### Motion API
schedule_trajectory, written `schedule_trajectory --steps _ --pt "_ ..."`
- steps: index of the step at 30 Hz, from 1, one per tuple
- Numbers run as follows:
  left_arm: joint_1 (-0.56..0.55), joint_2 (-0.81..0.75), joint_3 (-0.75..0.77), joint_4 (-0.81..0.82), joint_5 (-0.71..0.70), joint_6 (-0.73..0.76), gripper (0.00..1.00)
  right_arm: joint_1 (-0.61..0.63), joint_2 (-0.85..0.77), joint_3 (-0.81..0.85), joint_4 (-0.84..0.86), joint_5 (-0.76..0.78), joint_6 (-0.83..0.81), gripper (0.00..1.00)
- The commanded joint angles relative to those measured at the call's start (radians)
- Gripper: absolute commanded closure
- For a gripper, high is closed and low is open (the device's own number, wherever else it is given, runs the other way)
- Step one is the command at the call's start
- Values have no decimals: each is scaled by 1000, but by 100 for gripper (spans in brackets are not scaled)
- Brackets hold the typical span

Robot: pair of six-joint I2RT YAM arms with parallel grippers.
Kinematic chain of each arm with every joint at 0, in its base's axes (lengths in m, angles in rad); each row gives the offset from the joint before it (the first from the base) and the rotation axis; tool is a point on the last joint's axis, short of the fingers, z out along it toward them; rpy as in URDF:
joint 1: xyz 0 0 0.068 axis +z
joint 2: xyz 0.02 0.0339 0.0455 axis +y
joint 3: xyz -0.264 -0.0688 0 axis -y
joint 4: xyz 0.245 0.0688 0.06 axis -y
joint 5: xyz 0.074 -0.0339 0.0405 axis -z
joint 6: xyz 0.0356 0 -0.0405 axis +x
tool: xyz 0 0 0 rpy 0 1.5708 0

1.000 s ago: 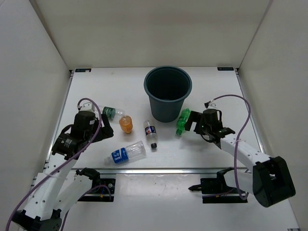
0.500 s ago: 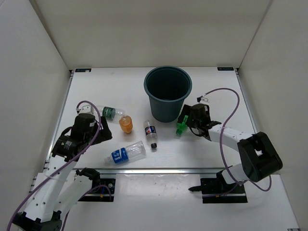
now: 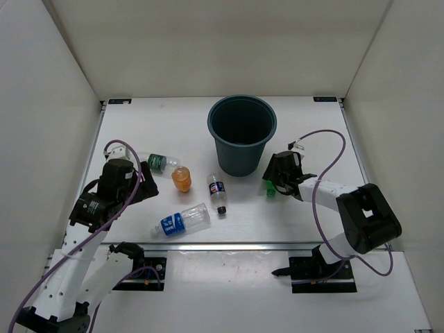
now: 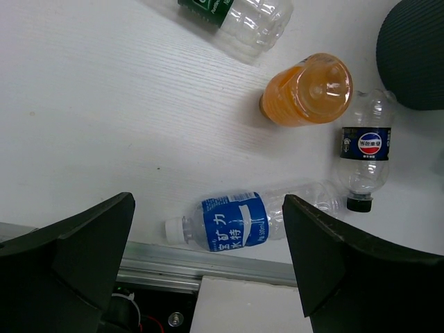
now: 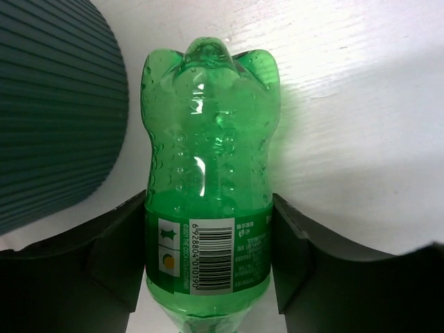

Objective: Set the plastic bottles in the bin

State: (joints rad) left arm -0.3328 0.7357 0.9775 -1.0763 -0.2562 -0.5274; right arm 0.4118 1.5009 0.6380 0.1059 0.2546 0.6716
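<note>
My right gripper rises next, crosses over the bin's opening [image 3: 242, 123] and releases, since the opening is higher than the gripper and to its left in the top view.
The all-green bottle [image 5: 208, 139] lies on the table just right of the bin [image 5: 55, 104], and my right gripper [image 5: 208, 260] is shut on its labelled body; from above only a bit of green [image 3: 270, 189] shows under that gripper [image 3: 276, 179]. The bin [image 3: 239, 158] stands upright at the table's middle back. My left gripper [image 4: 208, 208] hangs open over the clear blue-label bottle [image 4: 239, 222], apart from it. Around it lie the stubby orange bottle [image 4: 307, 90], the dark-labelled bottle [image 4: 365, 149] and the clear green-label bottle [image 4: 239, 17].
A metal rail [image 4: 159, 260] runs along the table's near edge just below the blue-label bottle [image 3: 182, 220]. White walls close in the left, right and back sides. The orange bottle [image 3: 182, 179] and the dark-labelled one [image 3: 218, 192] lie between the two arms.
My right gripper slid in toward the bin and closed on the green bottle, which shifted slightly right. The left arm drew back a little to the left, still open.
</note>
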Motion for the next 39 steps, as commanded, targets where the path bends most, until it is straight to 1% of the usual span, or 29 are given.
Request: schedule_trajectory --steps 1,3,6,7,8,9,10,11,13,14,15,16,17,19,20,22,23,24,26,27,28,29,31,32,33,34,35,37,39 --pt "3 -16 26 9 -9 4 1 -1 -109 12 -33 101 -20 75" --pt "5 -12 6 12 -6 9 2 -31 -209 17 -87 110 -49 82" --pt "6 -10 -31 32 1 21 1 -93 -344 28 -130 98 -160 83" --pt "12 -10 -37 36 17 23 1 -109 -448 69 -147 104 -234 84" --pt "14 -3 -40 42 20 33 1 -119 -462 93 -182 112 -292 86" --pt "6 2 -57 53 38 33 1 -126 -505 156 -186 97 -349 87" --pt "9 5 -74 74 44 32 1 -130 -518 214 -193 72 -368 86" --pt "8 10 -83 84 46 30 1 -120 -527 238 -196 55 -391 85" --pt "9 16 -109 119 73 30 1 -101 -495 354 -193 -35 -400 84" --pt "14 24 -112 127 90 38 2 -84 -476 380 -189 -72 -403 83" --pt "11 27 -109 137 98 52 2 -73 -441 434 -177 -95 -411 84" --pt "12 30 -105 134 100 47 1 -35 -383 490 -158 -130 -408 84" --pt "12 34 -102 134 89 53 1 10 -360 544 -135 -139 -429 83" --pt "12 28 -105 142 87 44 1 53 -241 625 -118 -153 -455 82" --pt "14 27 -100 145 89 43 1 65 -213 653 -118 -166 -464 82" --pt "12 15 -99 147 94 41 2 102 -102 738 -114 -192 -465 78" --pt "8 7 -111 144 87 35 1 108 -82 770 -112 -205 -466 77" --pt "8 7 -112 145 89 41 2 108 -33 781 -112 -210 -461 74" --pt "2 4 -109 142 100 41 2 111 10 804 -88 -213 -455 70" --pt "-12 7 -112 145 110 41 2 107 19 801 -69 -219 -457 67" --pt "-9 4 -117 153 115 40 1 101 41 810 -77 -232 -457 61" --pt "-24 17 -120 156 133 43 2 91 64 845 -87 -244 -448 58" --pt "-37 37 -120 171 141 41 2 90 80 891 -130 -245 -460 29" --pt "-41 50 -123 186 146 43 1 84 81 910 -141 -247 -464 21" --pt "-54 51 -135 197 149 43 1 88 76 911 -150 -239 -474 10" --pt "-57 71 -128 222 152 38 1 88 62 911 -150 -235 -487 1" --pt "-69 73 -134 246 158 37 2 94 41 898 -141 -224 -489 1" --pt "-93 119 -131 277 150 46 1 84 10 876 -158 -236 -484 1" --pt "-116 168 -102 309 129 49 1 52 -43 839 -184 -233 -468 1"
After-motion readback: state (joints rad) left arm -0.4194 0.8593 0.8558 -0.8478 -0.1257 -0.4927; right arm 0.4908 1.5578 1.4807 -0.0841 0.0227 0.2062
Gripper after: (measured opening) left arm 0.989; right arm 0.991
